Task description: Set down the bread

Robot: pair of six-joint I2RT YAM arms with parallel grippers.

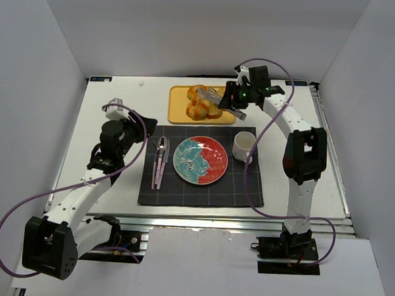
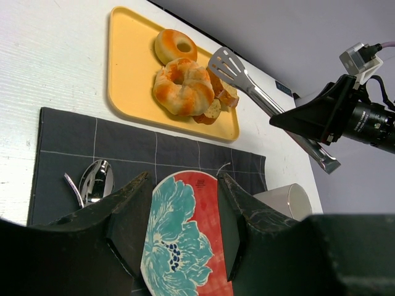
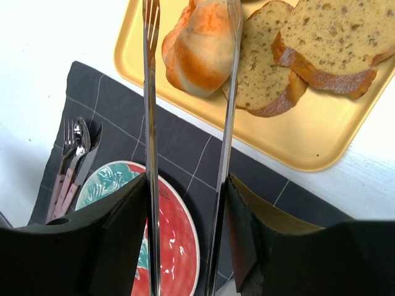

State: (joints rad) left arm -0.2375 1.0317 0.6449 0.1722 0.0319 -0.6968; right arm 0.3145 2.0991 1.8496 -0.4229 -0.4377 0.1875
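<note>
The tongs' spread arms already straddle the striped bun (image 1: 198,109) (image 3: 194,49). My right gripper lowers next, draws slightly back, then squeezes the tongs around it.
The bread lies on a yellow tray (image 1: 178,110) at the back: a ring roll (image 1: 197,91) and an orange-and-white striped bun (image 1: 198,109). Both also show in the left wrist view, the ring (image 2: 174,46) behind the bun (image 2: 183,87). My right gripper (image 1: 243,97) holds metal tongs (image 1: 221,99), its fingers still apart. In the right wrist view the tongs' two arms (image 3: 151,123) straddle the striped bun (image 3: 194,49); their tips are out of frame. My left gripper (image 2: 183,185) is open and empty above the dark placemat (image 1: 182,193), left of the plate.
Two brown speckled loaf slices (image 3: 308,49) lie on the tray beside the bun. A red-and-teal plate (image 1: 200,160) sits mid-placemat, with cutlery (image 1: 160,160) to its left and a white cup (image 1: 244,145) to its right. White walls surround the table.
</note>
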